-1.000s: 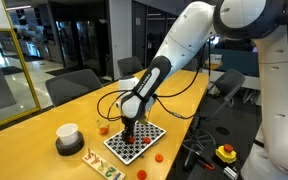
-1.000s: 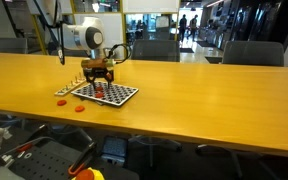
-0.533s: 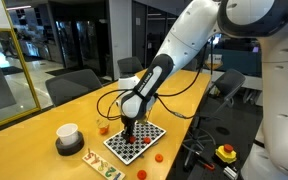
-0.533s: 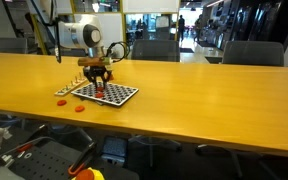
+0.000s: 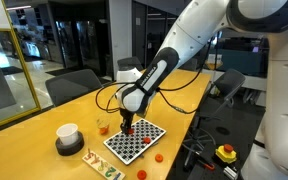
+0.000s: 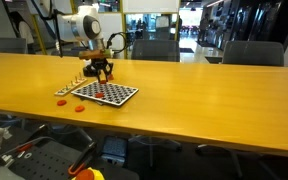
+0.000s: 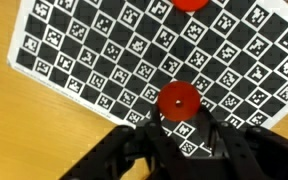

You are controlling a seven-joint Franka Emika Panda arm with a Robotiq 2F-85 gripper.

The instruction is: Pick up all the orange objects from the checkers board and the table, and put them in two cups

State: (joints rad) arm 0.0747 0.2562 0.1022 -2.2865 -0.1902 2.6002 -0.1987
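Note:
The white cup stands outward of my gripper. My gripper needs to rise next and carry the round orange disc outward over the white cup's opening (image 5: 67, 129) to release it.
In the wrist view my gripper (image 7: 179, 112) is shut on a round orange disc (image 7: 178, 99), held between the fingertips above the checkers board (image 7: 94, 50). A second orange disc (image 7: 191, 3) lies on the board at the top edge. In both exterior views the gripper (image 5: 126, 126) (image 6: 103, 71) hangs just over the board (image 5: 136, 143) (image 6: 106, 93). More orange pieces lie on the table (image 5: 161, 157) (image 5: 141, 174) (image 6: 63, 101) (image 6: 81, 108). A white cup (image 5: 68, 132) stands to the left, and a small clear cup (image 5: 103, 127) with something orange in it stands beside the board.
A wooden board with pegs (image 5: 102, 166) lies near the table's front edge. The white cup sits on a dark base (image 5: 69, 146). Chairs (image 5: 74, 85) line the far side, and a red stop button (image 5: 225, 153) sits below the table edge.
The jaws have closed on the orange disc on the board. The gripper has then risen a little with the disc in it.

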